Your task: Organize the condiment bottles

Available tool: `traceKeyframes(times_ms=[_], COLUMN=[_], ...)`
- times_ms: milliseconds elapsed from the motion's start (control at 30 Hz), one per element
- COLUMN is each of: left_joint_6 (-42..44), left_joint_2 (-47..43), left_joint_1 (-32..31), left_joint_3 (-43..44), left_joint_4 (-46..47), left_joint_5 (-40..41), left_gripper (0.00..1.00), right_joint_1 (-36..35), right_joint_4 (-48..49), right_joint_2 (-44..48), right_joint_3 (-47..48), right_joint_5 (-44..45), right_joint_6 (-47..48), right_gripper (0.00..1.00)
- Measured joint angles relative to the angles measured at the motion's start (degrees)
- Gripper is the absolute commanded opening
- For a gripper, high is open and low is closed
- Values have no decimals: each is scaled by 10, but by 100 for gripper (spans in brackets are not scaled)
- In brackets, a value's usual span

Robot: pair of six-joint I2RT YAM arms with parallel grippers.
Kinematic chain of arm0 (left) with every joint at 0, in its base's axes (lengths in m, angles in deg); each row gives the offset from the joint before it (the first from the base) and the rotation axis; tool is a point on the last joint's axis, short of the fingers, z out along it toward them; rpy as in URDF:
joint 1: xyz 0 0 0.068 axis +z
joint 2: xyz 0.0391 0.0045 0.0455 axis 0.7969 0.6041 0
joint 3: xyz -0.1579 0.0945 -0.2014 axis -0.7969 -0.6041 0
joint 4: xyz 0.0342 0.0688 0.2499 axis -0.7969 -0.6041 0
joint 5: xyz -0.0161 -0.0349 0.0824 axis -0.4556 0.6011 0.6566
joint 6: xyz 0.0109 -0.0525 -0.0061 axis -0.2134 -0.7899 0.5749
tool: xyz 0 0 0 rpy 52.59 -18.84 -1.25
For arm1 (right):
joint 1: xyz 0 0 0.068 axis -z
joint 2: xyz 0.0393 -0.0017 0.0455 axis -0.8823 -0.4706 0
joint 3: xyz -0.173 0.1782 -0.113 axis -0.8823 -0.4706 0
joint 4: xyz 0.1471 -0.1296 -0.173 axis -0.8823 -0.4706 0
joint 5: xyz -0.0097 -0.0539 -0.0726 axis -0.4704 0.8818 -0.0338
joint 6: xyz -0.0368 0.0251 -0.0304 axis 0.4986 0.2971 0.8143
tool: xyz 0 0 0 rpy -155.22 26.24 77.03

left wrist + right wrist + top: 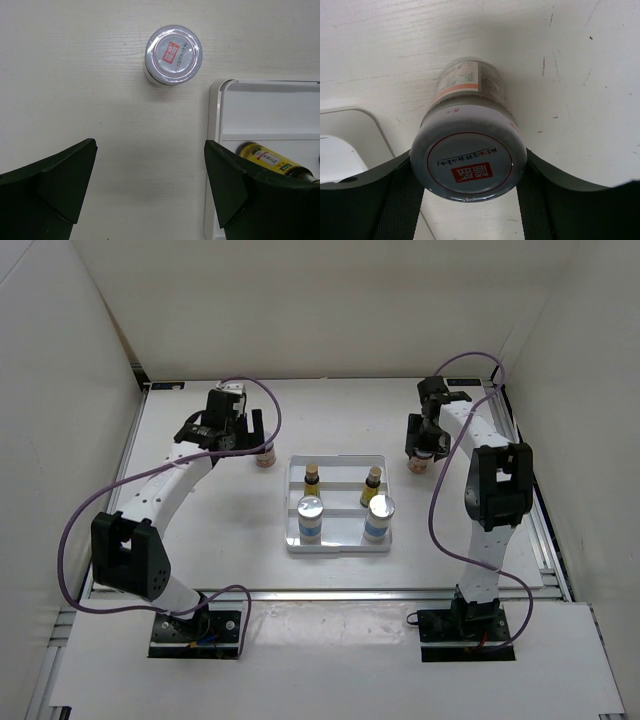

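I will next use my right gripper to lift the jar over the tray's rim and lower it into the tray's empty far row, because that row is to the left of my right gripper in the top view.
A white ridged tray holds two slim amber bottles at the back and two silver-capped bottles at the front. One squat jar stands on the table left of the tray. My left gripper hangs open above bare table, with that jar just ahead of the fingertips. A second squat jar stands right of the tray, and my right gripper is shut on it, a finger pressed to each side of its lid.
White walls enclose the table on three sides. The tray's rim runs close beside my left gripper's right finger, with an amber bottle behind it. The tray's corner lies left of the held jar.
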Motion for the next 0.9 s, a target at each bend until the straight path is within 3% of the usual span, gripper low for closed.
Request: traceKeyframes(times_ms=[167,500,900], left_joint_6=[2,5,8], left_joint_2=[0,-1,-6], left_joint_1=[0,0,0], left_joint_3=[-10,-13,-28], left_joint_4=[0,2,4], left_joint_5=[0,2,11], left_gripper=[99,99,99], right_joint_1=[-9,-136,-163], right_joint_4=[0,14,23], right_joint_2=[2,40,40], right_joint_3=[0,8,18], right_joint_5=[7,37,33], right_joint_6=[13,71,77], right_gripper=[0,0,0])
